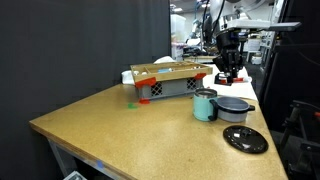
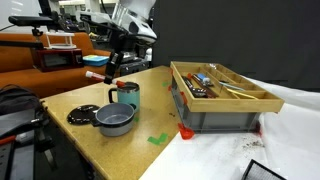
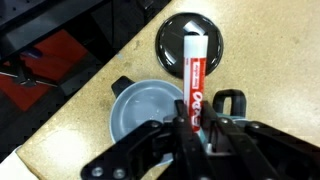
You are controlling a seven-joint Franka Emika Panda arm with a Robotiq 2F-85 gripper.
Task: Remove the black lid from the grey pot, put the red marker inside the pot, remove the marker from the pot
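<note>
The tabletop beside the black lid is clear below my gripper, to its right in the wrist view. So I will move over there and go down to let go of the marker (image 3: 194, 62).
In the wrist view my gripper (image 3: 196, 128) is shut on the red marker (image 3: 194, 62), whose white end sticks out beyond the fingers. The marker hangs in the air near the teal cup and the grey pot (image 3: 143, 106), which is open and empty. The black lid (image 3: 172, 38) lies flat on the table beyond the pot. In both exterior views the gripper (image 1: 229, 72) (image 2: 108, 72) is well above the pot (image 1: 235, 108) (image 2: 115, 121), with the lid (image 1: 245, 139) (image 2: 79, 115) beside it.
A teal cup (image 1: 205, 104) (image 2: 126, 96) stands right next to the pot. A grey crate of tools (image 1: 170, 80) (image 2: 220, 95) sits further along the wooden table (image 1: 130, 125). A small green object (image 1: 132, 103) lies near the crate. The table edge runs close to the lid.
</note>
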